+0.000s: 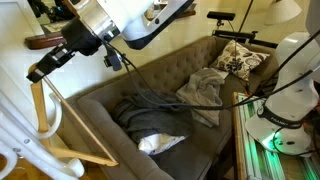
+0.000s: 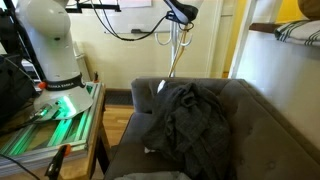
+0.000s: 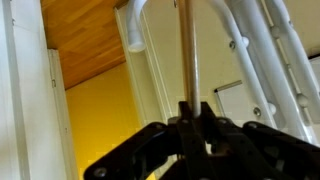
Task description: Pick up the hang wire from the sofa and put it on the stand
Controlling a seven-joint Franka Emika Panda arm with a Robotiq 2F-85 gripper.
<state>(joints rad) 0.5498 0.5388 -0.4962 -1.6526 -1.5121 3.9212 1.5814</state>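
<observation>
My gripper moves slightly ahead next, brings the tan bar (image 3: 186,50) over the stand's curved white tube, then lowers and releases it, since that tube lies below my gripper.
My gripper (image 1: 45,68) is shut on the top of the hang wire (image 1: 80,125), a light-tan triangular hanger, and holds it in the air beyond the sofa's arm. The hanger hangs next to the white tubes of the stand (image 1: 14,125). In the wrist view the black jaws (image 3: 192,110) clamp a tan bar (image 3: 186,50), with the stand's white tubes (image 3: 245,55) close behind it. The grey-brown tufted sofa (image 1: 195,62) lies below and to the side. In an exterior view the gripper (image 2: 182,14) is high above the sofa (image 2: 255,115).
Grey and dark cloths (image 1: 200,92) and a white pillow (image 1: 160,143) lie on the sofa seat, with a patterned cushion (image 1: 240,60) at its far end. Black cables (image 1: 140,85) trail from the arm. The robot base (image 2: 65,100) stands on a green-lit table (image 2: 45,125). A wooden shelf (image 2: 285,30) hangs on the wall.
</observation>
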